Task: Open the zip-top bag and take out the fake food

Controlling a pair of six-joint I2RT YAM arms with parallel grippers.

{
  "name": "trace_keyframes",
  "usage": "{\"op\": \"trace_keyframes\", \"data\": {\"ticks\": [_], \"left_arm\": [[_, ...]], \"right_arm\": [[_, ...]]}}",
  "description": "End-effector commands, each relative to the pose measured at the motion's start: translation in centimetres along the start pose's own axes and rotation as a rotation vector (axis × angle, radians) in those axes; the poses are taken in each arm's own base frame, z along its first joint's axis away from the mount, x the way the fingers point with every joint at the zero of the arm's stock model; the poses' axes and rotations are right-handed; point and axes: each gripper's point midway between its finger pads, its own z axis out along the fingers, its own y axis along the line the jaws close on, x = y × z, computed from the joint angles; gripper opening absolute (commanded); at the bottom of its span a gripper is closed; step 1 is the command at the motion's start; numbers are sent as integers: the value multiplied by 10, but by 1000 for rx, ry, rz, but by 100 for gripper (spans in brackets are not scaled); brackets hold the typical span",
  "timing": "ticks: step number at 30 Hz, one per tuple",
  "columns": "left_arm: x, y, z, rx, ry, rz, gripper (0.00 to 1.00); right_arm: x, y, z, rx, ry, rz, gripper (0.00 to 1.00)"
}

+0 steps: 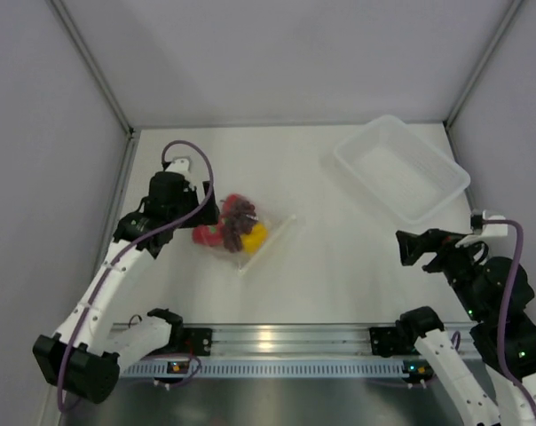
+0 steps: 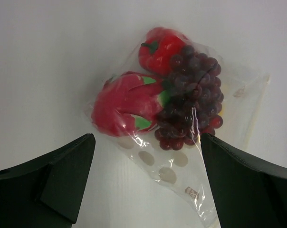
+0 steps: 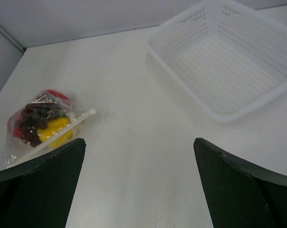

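My left gripper swings across the bag and turns toward the food next, then lowers onto the zip strip (image 1: 273,240) beyond the yellow pepper.
The zip-top bag (image 1: 243,238) lies flat on the white table, left of centre, its zip strip (image 1: 273,240) on the right side and shut as far as I can see. Inside it sits the fake food (image 1: 234,224): a dark purple grape bunch (image 2: 191,90), a red pepper (image 2: 160,50), a pink-red fruit with green leaves (image 2: 119,109) and a yellow pepper (image 3: 55,128). My left gripper (image 1: 206,213) hovers open above the bag's left edge, with nothing between its fingers. My right gripper (image 1: 408,248) stands open far to the right, holding nothing.
A white perforated basket (image 1: 445,191) sits at the back right of the table. Grey walls close in the left, right and far sides. A metal rail (image 1: 277,342) with both arm bases runs along the near edge.
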Motion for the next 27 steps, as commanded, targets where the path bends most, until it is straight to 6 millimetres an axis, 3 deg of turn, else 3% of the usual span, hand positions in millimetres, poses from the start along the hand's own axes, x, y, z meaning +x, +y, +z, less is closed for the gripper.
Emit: {"op": "trace_keyframes", "data": {"ticks": [1,3,4,5,8,12,13,14,16,19,27], "left_arm": [[-34,-10,7,-69,-61,52,99],[-24,-28,8,-145,-30,150,99],[-37,-29,9,-259,-78,199,99],[-22,-61,5,-214,-64,293,99],[-5,-113,7,-148,-64,442,99],[31,-148,26,-214,-51,709,99],[51,-153,41,-251,-20,805,99],[60,-161,41,-287,-50,882,99],[84,-169,56,-315,-24,972,99],[98,-167,73,-364,-1,1026,99],[116,-151,104,-522,21,1179,95]], "right_arm": [[4,14,20,-57,33,14,99],[11,19,29,-79,74,22,99],[10,23,33,-91,75,36,99],[12,25,37,-99,91,41,99],[12,37,41,-155,110,60,99],[9,42,38,-182,99,70,99],[9,42,38,-180,98,70,99],[8,42,36,-181,92,70,99],[7,42,35,-183,85,73,99],[9,41,33,-183,89,69,99],[14,38,33,-177,95,55,100]]}}
